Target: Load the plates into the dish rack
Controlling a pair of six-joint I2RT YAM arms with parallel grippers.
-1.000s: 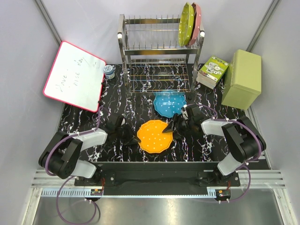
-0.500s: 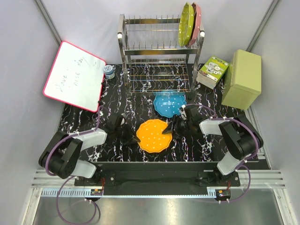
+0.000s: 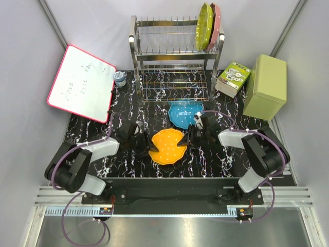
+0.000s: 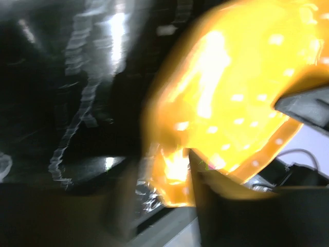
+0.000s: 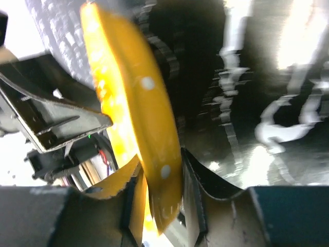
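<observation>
I will raise my right gripper next and carry the orange plate (image 3: 168, 146) outward into the rack's top shelf to let go of it there, because the slots beside the yellow-green plate are empty.
The orange plate (image 3: 168, 146) is tilted up on the black mat between my two grippers. My right gripper (image 3: 189, 140) is shut on its right rim; in the right wrist view the rim (image 5: 133, 87) is pinched between the fingers (image 5: 162, 190). My left gripper (image 3: 145, 145) is open at the plate's left edge, and the plate (image 4: 231, 92) covers the right part of the blurred left wrist view, its rim between the fingers (image 4: 167, 190). The blue plate (image 3: 184, 113) lies flat in front of the dish rack (image 3: 172, 56). The yellow-green plate (image 3: 204, 25) and the pink plate (image 3: 216, 25) stand in the rack's top tier at the right.
A red-framed whiteboard (image 3: 82, 82) leans at the left, with a small tin (image 3: 120, 78) beside it. A green book (image 3: 234, 77) and a pale green box (image 3: 266, 86) stand at the right of the rack.
My right gripper has closed on the orange plate's right rim and tipped the plate up. My left gripper has moved right to the plate's left edge.
</observation>
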